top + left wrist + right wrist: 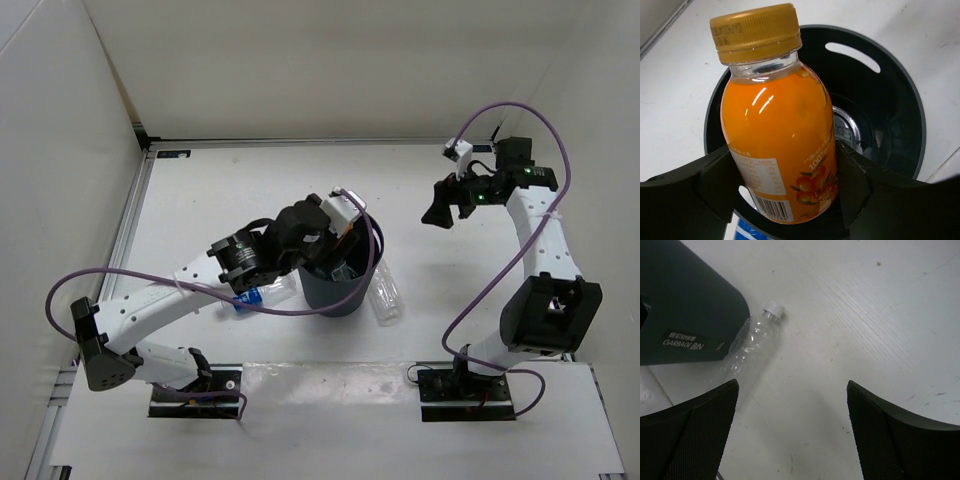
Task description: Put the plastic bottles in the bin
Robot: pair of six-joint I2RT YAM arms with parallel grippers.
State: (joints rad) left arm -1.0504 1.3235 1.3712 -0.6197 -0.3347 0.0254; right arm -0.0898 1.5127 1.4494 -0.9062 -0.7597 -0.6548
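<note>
My right gripper will next go back and to the left in the top view and come down onto the clear bottle's cap end (379, 272) (763, 326), because that bottle is outside the bin.
My left gripper (785, 195) is shut on the short orange bottle (775, 130) and holds it over the mouth of the dark bin (890, 115); from above it sits over the bin (335, 292) too (325, 245). A clear bottle lies inside the bin (847, 127). A blue-labelled bottle (258, 296) lies on the table left of the bin. A clear bottle with a white cap (385, 297) lies right of the bin, also in the right wrist view (752, 342). My right gripper (440, 208) is open and empty, above the table right of the bin (792, 425).
White walls enclose the table (250, 190) at the back and sides. A metal rail (130, 215) runs along the left edge. Purple cables loop from both arms. The bin carries a "GARBAGE BIN" label (685, 342).
</note>
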